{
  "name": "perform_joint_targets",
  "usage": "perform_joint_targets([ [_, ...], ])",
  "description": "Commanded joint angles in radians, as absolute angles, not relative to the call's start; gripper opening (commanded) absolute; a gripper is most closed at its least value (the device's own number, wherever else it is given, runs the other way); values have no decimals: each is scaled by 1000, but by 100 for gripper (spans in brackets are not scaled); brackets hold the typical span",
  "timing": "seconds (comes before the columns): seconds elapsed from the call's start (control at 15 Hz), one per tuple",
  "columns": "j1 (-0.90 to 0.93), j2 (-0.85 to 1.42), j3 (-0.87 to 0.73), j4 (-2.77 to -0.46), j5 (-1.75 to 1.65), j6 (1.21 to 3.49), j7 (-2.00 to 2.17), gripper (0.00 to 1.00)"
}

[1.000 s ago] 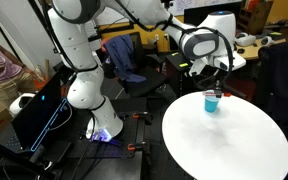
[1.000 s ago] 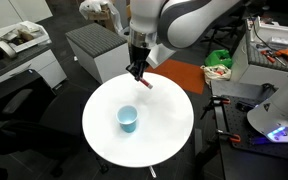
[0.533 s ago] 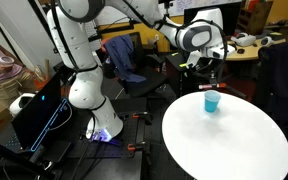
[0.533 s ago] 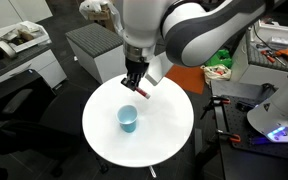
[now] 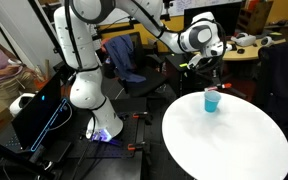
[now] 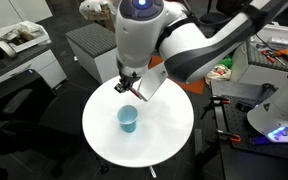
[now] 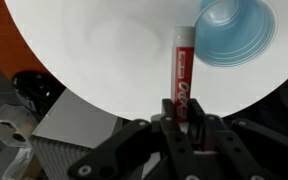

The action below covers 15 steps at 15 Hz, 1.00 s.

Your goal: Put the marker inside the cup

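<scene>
The gripper needs to move down next over the cup's opening (image 6: 128, 111) (image 7: 235, 34), which is below the gripper and to its right in the wrist view, because the marker's tip is still above the cup and to one side of it.
My gripper (image 7: 182, 108) is shut on the red marker (image 7: 181, 70), which sticks out past the fingertips with its lighter end toward the light blue cup (image 7: 234, 30). In the wrist view the marker's tip lies at the cup's rim. The cup stands upright on the round white table (image 7: 94, 50). In both exterior views the gripper (image 5: 212, 72) (image 6: 126, 86) hangs just above and slightly behind the cup (image 5: 211, 101) (image 6: 128, 119). The red marker can be made out there, held crosswise in the gripper.
The table (image 5: 224, 140) (image 6: 164, 135) bears only the cup. A grey cabinet (image 6: 89, 45) stands behind it, and the robot's white base (image 5: 84, 90) and a dark chair (image 5: 124, 60) are beside it. Cluttered desks (image 6: 274, 50) lie further off.
The gripper has carried the marker a short way near the cup and now hangs close over it. The cup has not moved.
</scene>
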State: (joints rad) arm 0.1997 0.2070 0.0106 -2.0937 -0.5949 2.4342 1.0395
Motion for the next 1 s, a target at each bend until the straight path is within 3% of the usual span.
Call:
perform_joint_targets([
  [0.0,256,278,-7,-2007,-761,2340,1221,5],
  [0.93,322,460,49,-1831,-1079,2105,1651,5],
])
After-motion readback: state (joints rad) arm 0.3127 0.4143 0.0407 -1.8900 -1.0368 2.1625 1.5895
